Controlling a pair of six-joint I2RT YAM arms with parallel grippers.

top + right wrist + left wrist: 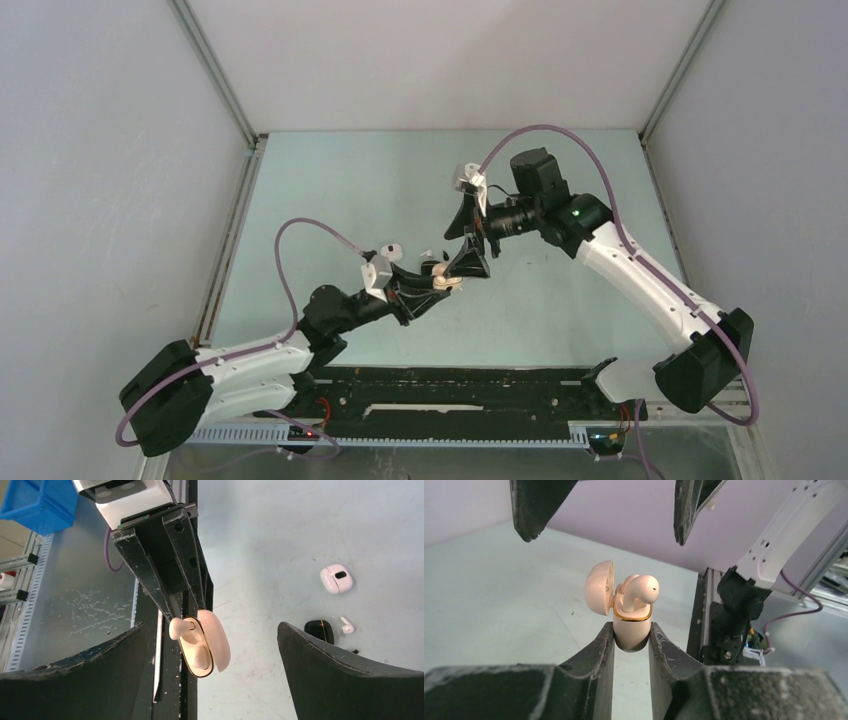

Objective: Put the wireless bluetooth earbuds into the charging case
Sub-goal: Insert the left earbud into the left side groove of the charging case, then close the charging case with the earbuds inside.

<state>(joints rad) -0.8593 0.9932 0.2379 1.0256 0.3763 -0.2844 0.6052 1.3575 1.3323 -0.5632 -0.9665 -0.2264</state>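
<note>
The tabletop to the right in the top view is bare. So I will move my left gripper that way, lower the pink case (441,283) and release it.
My left gripper (631,636) is shut on the base of a pink charging case (631,627) with a gold rim, held up off the table with its lid (599,587) swung open. A pink earbud (644,586) stands high in its socket, and a second bud (201,656) sits deeper beside it. My right gripper (211,630) is open wide. Its fingers (531,510) straddle the case without touching it, and hold nothing. From above, the case (441,283) hangs just below the right gripper (468,243).
On the table lie a closed white case (336,578), a black case (318,630) and a loose white earbud (347,628) beside it. A blue bin (40,502) stands beyond the table's rail. The black base rail (470,385) runs along the near edge.
</note>
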